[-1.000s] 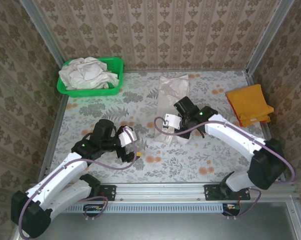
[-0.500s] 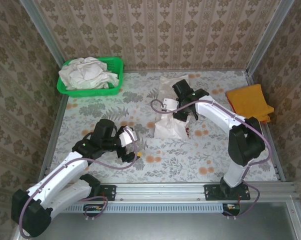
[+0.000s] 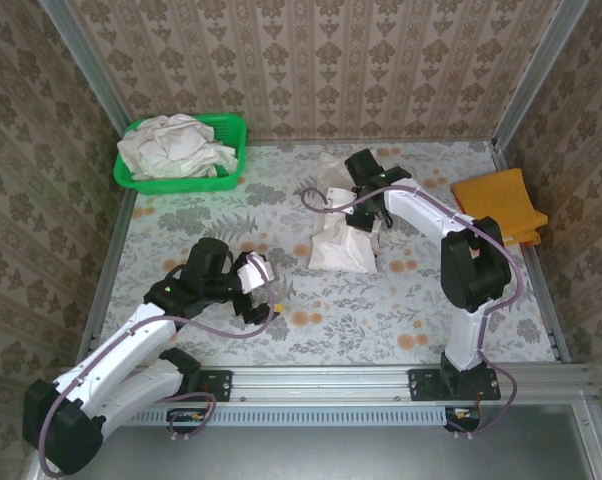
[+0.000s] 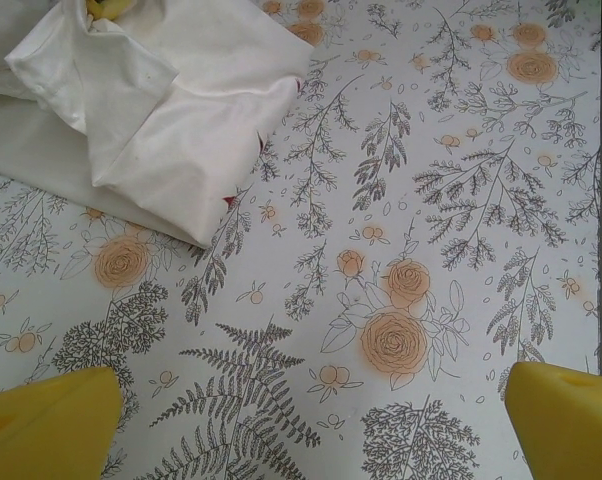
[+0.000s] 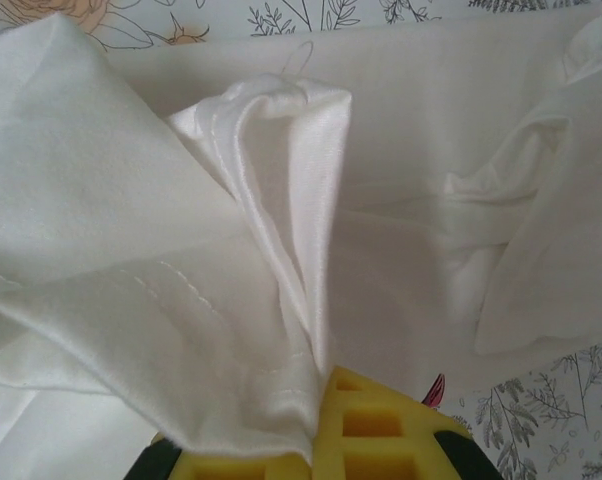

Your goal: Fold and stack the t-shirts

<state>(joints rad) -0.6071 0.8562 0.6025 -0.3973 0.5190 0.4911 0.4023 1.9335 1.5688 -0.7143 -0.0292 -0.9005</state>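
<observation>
I should ease my right gripper outward and slightly down to release the hem on the flat cloth just beyond it, since the fold is still standing raised.
An off-white t-shirt [image 3: 341, 248] lies doubled over in the middle of the table, and a sliver of red print [image 5: 433, 388] peeks out from under it. My right gripper [image 3: 365, 186] is above its middle, shut on a gathered fold of the t-shirt's hem [image 5: 281, 300] between the yellow pads [image 5: 381, 435]. My left gripper [image 3: 264, 298] hovers left of the t-shirt, open and holding nothing. In the left wrist view its yellow fingertips [image 4: 46, 420] stand wide apart over bare tablecloth, with the t-shirt [image 4: 171, 110] at the upper left. A folded orange t-shirt [image 3: 496, 205] lies at the right edge.
A green basket [image 3: 231, 128] at the far left corner holds several crumpled off-white t-shirts [image 3: 176, 148]. Metal rails border the flowered tablecloth [image 3: 181, 230] on the left, right and near sides. Patterned walls close off the back.
My right gripper has carried the t-shirt's near hem away from me toward the far end, doubling the cloth over itself. The left arm has not moved.
</observation>
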